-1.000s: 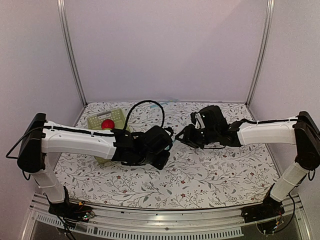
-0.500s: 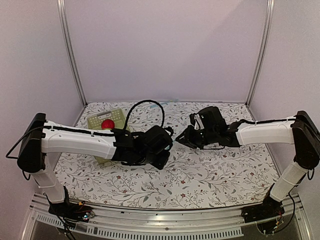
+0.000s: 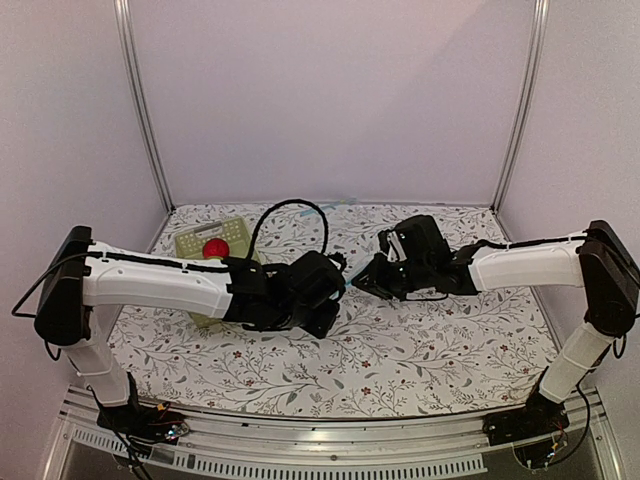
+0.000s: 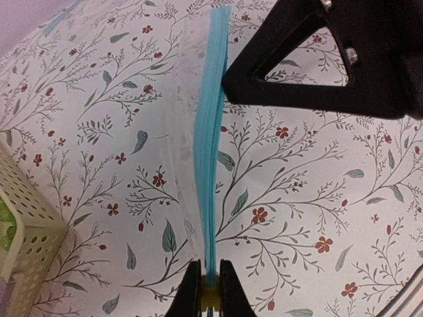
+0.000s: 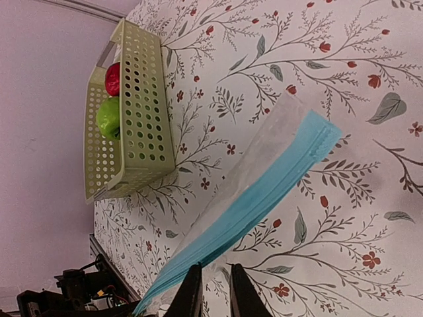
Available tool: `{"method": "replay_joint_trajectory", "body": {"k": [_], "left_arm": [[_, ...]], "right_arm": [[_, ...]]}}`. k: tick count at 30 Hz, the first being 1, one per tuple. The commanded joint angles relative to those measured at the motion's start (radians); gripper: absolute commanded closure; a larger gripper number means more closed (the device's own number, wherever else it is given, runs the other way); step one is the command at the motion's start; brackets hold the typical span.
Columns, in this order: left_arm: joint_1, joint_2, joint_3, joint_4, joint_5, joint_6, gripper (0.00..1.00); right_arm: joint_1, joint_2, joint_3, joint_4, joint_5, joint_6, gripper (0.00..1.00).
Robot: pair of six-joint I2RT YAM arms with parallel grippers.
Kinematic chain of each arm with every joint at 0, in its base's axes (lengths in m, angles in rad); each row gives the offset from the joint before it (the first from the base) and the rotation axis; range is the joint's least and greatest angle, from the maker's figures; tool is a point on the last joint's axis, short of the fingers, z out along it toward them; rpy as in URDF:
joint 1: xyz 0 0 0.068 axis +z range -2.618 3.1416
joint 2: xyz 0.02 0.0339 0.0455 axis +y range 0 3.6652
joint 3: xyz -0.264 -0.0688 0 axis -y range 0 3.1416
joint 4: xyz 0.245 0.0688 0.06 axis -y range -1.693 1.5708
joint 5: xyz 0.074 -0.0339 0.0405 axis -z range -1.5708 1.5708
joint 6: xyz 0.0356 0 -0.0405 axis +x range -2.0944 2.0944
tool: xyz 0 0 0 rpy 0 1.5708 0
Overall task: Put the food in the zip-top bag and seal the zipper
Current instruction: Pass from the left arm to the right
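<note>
The clear, open near part of the tablecloth lies back of my left gripper. Next I need to draw my left gripper back over it and release the zipper's end there.
The clear zip-top bag [image 4: 180, 132] hangs between my two grippers, low over the table. Its light blue zipper [image 4: 210, 165] runs straight up from my left gripper [image 4: 209, 290], whose jaws are shut on the strip's end. In the right wrist view the zipper [image 5: 264, 191] crosses just above my right gripper [image 5: 216, 277]. Those fingers stand almost together at the bag's rim with a slim gap; whether they pinch the film does not show. The red apple [image 5: 113, 79] and green apple [image 5: 109, 117] lie in the basket, well apart from the bag.
The pale green perforated basket [image 5: 142, 132] stands at the back left of the floral tablecloth, partly behind my left arm [image 3: 160, 280]. My right gripper's black body [image 4: 344, 66] hangs close over the bag. A black cable [image 3: 290, 207] loops above the left wrist.
My right gripper has narrowed its jaws and edged slightly down toward the bag's mouth. The left gripper has kept its hold on the zipper and has not moved.
</note>
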Motion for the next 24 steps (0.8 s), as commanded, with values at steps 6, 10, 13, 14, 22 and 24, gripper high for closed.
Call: {"method": "replay_joint_trajectory", "body": {"k": [6,10,13,14,22,24], "left_arm": [[-0.018,0.017,0.012,0.045,0.034,0.032,1.0],[-0.018,0.025,0.007,0.046,0.049,0.035,1.0],[-0.018,0.03,0.0,0.054,0.062,0.036,1.0],[-0.018,0.032,-0.002,0.053,0.067,0.037,1.0],[-0.009,0.042,-0.015,0.042,0.073,-0.013,1.0],[0.0,0.036,-0.026,0.047,0.081,-0.03,1.0]], "right_arm": [[0.009,0.046,0.026,0.037,-0.01,0.023,0.85],[0.008,0.047,0.034,0.054,-0.011,0.035,0.85],[0.009,0.047,0.041,0.066,-0.016,0.042,0.84],[0.009,0.047,0.042,0.071,-0.017,0.046,0.84],[0.009,0.02,0.019,0.098,-0.004,0.064,0.79],[0.009,0.006,0.012,0.097,0.002,0.067,0.77]]}}
